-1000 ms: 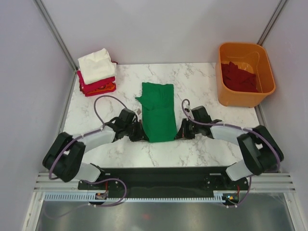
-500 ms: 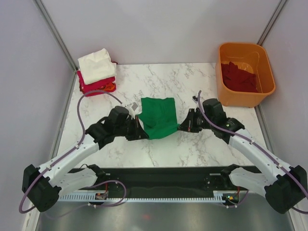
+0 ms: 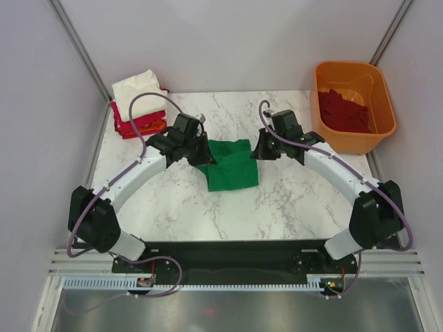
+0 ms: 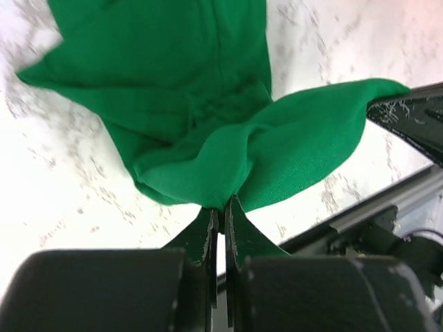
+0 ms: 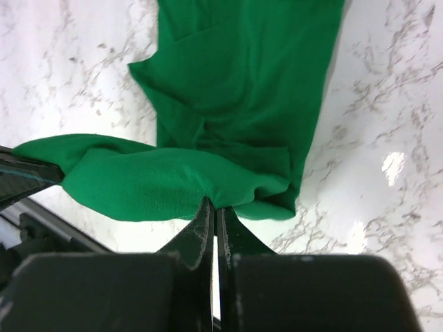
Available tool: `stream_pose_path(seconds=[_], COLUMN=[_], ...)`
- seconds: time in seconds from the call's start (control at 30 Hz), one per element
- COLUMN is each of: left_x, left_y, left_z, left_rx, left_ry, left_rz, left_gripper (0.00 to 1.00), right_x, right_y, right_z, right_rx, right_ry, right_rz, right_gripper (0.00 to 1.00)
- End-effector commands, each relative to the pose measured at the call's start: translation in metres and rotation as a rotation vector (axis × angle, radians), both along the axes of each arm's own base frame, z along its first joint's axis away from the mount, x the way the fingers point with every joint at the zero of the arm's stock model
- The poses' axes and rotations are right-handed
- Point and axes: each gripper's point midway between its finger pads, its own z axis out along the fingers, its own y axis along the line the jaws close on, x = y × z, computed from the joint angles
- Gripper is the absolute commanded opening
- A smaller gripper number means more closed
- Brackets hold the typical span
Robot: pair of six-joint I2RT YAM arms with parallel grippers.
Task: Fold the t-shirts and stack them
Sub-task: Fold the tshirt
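The t-shirt's far edge (image 3: 217,143) lies outward of my left gripper, and that part of the t-shirt is uncovered, so next I need to move my left gripper outward and down to release the corner there.
The bright green t-shirt (image 3: 231,166) lies folded in half on the middle of the marble table. My left gripper (image 3: 206,153) is shut on its left corner, and my right gripper (image 3: 255,151) is shut on its right corner. Both hold the lifted near hem over the far part of the shirt. The left wrist view shows the green cloth (image 4: 208,124) pinched at the fingertips (image 4: 208,223). The right wrist view shows the cloth (image 5: 235,97) pinched the same way. A stack of folded shirts (image 3: 138,104), cream-white on top of red and orange, sits at the back left.
An orange plastic tub (image 3: 353,105) at the back right holds dark maroon cloth (image 3: 341,111). Grey walls close in the table on three sides. The black base rail runs along the near edge.
Both grippers have carried the shirt's near hem away from me, from the near edge over to the far part, folding the long green shirt in half.
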Motion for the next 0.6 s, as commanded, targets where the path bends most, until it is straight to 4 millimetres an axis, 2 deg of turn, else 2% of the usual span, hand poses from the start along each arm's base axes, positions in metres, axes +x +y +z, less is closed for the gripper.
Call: stream_pose_path(seconds=[0.0,0.07,0.13,0.17,0.23,0.27,0.3,0.37,0.47,0.5,0.57], left_x=[0.039,0.05,0.059,0.063,0.072,0.075,0.081,0.088,0.108,0.111,0.12], left_y=[0.008,0.01,0.011,0.01,0.011,0.012,0.011,0.013,0.018,0.018,0.022], left_z=[0.018,0.011,0.012,0.006,0.006,0.004,0.001,-0.003,-0.007,-0.015,-0.018], left_rx=[0.04,0.054,0.046,0.05,0.047,0.046,0.04,0.045,0.044,0.048,0.052], left_ry=[-0.089,-0.075,-0.075,-0.059,-0.059,-0.053,-0.044,-0.037,-0.033,-0.017,-0.016], left_rz=[-0.001,0.001,-0.001,-0.006,-0.001,0.0,0.0,0.002,0.019,0.017,0.03], left_gripper=[0.02,0.02,0.02,0.02,0.02,0.02,0.02,0.02,0.02,0.02,0.02], right_x=[0.034,0.045,0.054,0.06,0.068,0.073,0.078,0.086,0.1,0.103,0.113], right_y=[-0.003,0.001,0.005,0.008,0.011,0.013,0.011,0.013,0.016,0.017,0.02], right_z=[0.002,0.006,-0.001,0.003,-0.005,-0.001,-0.007,-0.006,-0.017,-0.017,-0.013], right_rx=[-0.048,-0.038,-0.037,-0.028,-0.033,-0.028,-0.035,-0.03,-0.026,-0.02,-0.009], right_ry=[-0.05,-0.058,-0.041,-0.051,-0.033,-0.044,-0.03,-0.035,-0.012,-0.008,-0.018], right_rz=[-0.018,-0.019,-0.014,-0.011,-0.009,-0.01,-0.019,-0.024,-0.031,-0.032,-0.038], right_gripper=[0.0,0.0,0.0,0.0,0.0,0.0,0.0,0.0,0.0,0.0,0.0])
